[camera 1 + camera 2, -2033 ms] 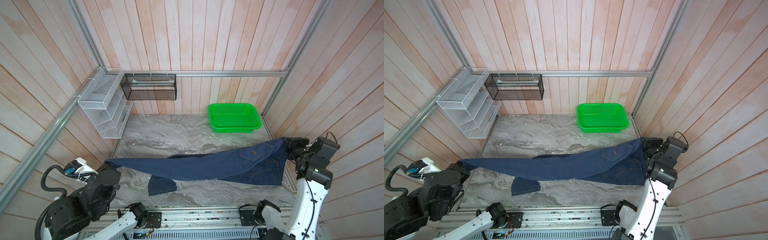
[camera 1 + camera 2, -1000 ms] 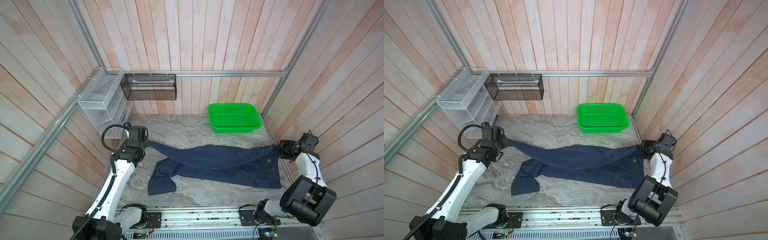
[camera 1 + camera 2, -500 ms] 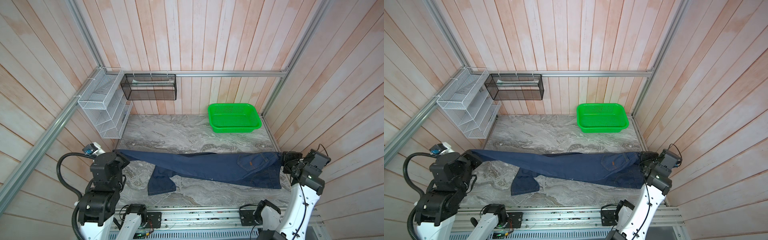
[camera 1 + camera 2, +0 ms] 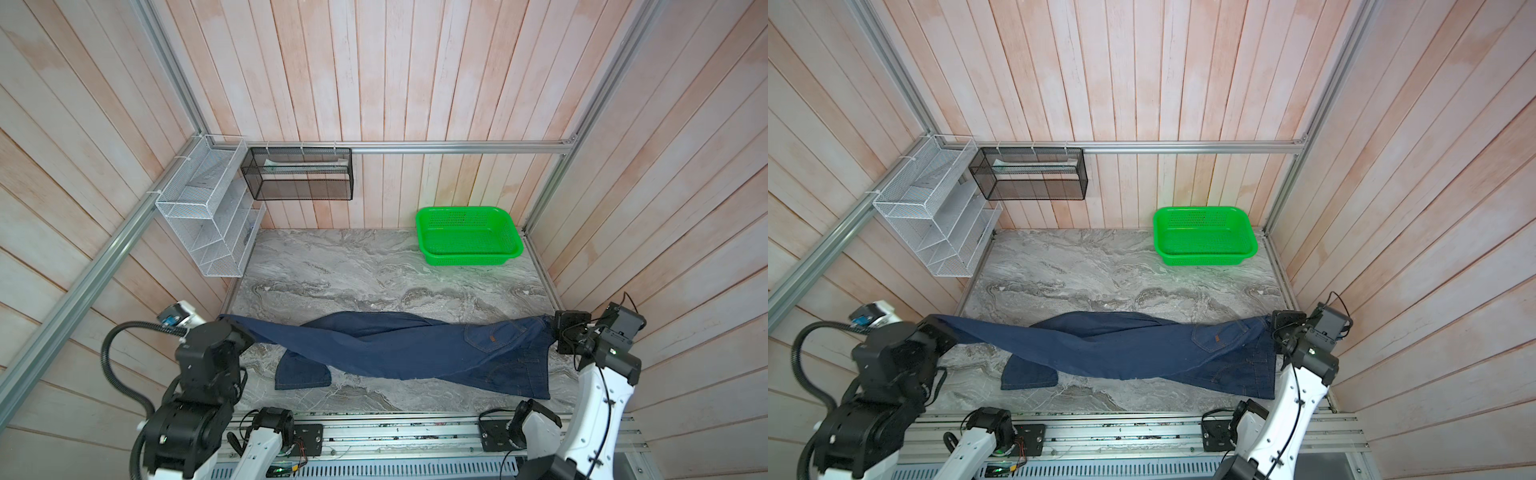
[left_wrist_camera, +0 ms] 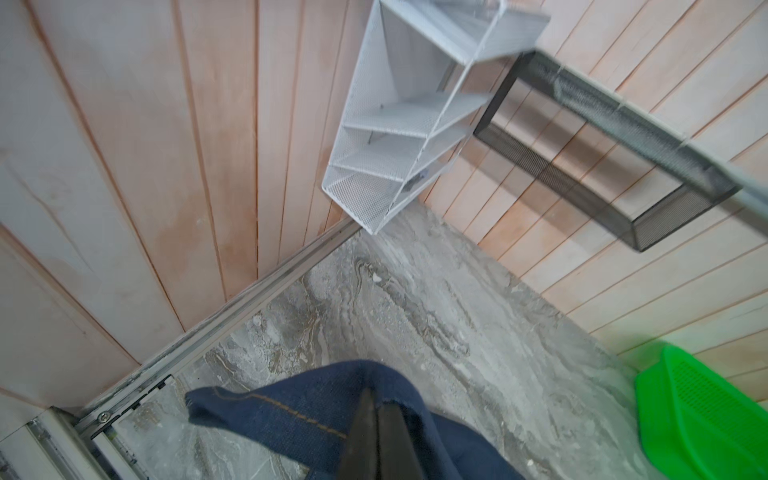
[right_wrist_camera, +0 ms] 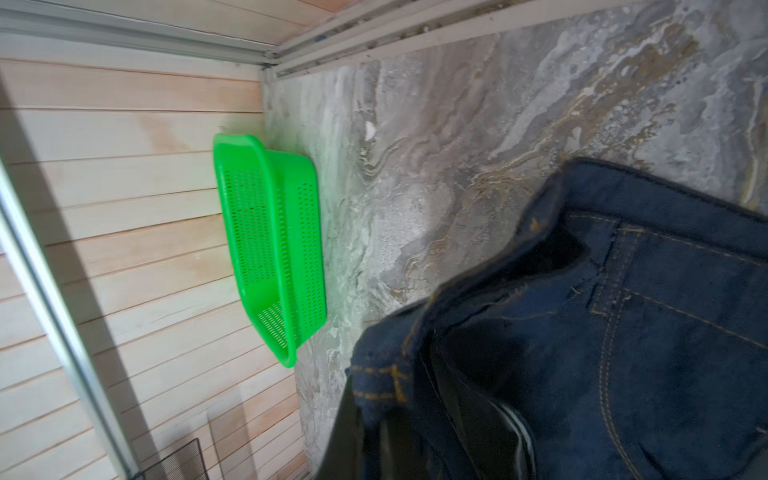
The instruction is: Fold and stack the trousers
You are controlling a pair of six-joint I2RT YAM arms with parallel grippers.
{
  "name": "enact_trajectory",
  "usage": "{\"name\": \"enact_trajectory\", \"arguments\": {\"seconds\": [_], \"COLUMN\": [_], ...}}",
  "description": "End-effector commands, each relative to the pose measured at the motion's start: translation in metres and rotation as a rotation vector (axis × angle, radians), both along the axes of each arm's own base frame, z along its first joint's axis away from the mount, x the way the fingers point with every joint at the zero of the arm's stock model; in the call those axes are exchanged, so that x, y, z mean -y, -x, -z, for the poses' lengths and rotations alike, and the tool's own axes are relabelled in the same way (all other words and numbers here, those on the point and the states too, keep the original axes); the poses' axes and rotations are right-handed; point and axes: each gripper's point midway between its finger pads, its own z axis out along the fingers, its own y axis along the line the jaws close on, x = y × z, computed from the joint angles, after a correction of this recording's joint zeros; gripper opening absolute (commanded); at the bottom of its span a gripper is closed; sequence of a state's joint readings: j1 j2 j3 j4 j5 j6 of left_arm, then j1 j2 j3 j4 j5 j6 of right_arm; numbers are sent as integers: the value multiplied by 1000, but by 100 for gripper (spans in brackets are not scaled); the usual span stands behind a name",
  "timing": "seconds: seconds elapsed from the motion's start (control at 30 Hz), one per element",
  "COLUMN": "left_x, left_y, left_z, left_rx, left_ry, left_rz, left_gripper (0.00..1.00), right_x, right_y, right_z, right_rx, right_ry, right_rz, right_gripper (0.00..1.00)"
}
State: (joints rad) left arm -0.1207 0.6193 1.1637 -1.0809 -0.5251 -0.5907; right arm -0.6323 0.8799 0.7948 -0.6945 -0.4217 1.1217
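Observation:
The waistband corner goes outward and down to the bare marble by the green basket's near corner next. My right gripper releases it there, since the jeans [image 6: 665,332] hang bunched.
The trousers [image 4: 395,349] [image 4: 1121,349], dark navy jeans with tan stitching, hang stretched across the front of the marble table in both top views. My left gripper [image 4: 226,320] [image 4: 932,320] is shut on one leg's hem; the left wrist view shows its closed fingertips [image 5: 376,401] pinching denim [image 5: 291,415]. My right gripper [image 4: 555,328] [image 4: 1273,322] is shut on the waistband corner, which wraps its jaws [image 6: 374,415] in the right wrist view, with the seat of the jeans [image 6: 665,332] beyond. The second leg droops, its hem [image 4: 303,376] lying on the table.
A green basket [image 4: 469,237] [image 4: 1204,237] stands at the back right of the table [image 4: 353,270]. A white wire rack [image 4: 208,224] and a black mesh basket [image 4: 299,174] hang at the back left. Wooden walls stand close behind both grippers.
Both grippers, still holding the trousers, have swung from mid-table back toward the front edge. The cloth pulled taut, then slackened a little and now bulges in the middle.

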Motion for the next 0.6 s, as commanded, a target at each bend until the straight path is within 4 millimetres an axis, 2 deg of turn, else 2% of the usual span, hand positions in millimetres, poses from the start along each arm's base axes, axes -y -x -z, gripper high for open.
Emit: {"name": "enact_trajectory", "arguments": {"seconds": [0.0,0.13,0.27,0.37,0.57], "left_x": [16,27,31,34,26], "left_y": [-46,-96,-134,-155,-198], "left_z": [30,70,95,96,84], "left_rx": [-119,-252,-362,-377,-367], "left_ry": [-6,54,70,75,91], "left_rz": [80,177,230,256,268], "left_gripper": [0,0,0,0,0], "right_x": [15,25,26,28,28], "right_y": [-27,-52,-75,-90,-131], "right_z": [13,50,67,69,67], "right_rx": [8,-99,-154,-170,-180], "right_ry": [2,-47,-68,-60,-57], "right_rz": [-38,-113,-171,-174,-185], "right_gripper": [0,0,0,0,0]}}
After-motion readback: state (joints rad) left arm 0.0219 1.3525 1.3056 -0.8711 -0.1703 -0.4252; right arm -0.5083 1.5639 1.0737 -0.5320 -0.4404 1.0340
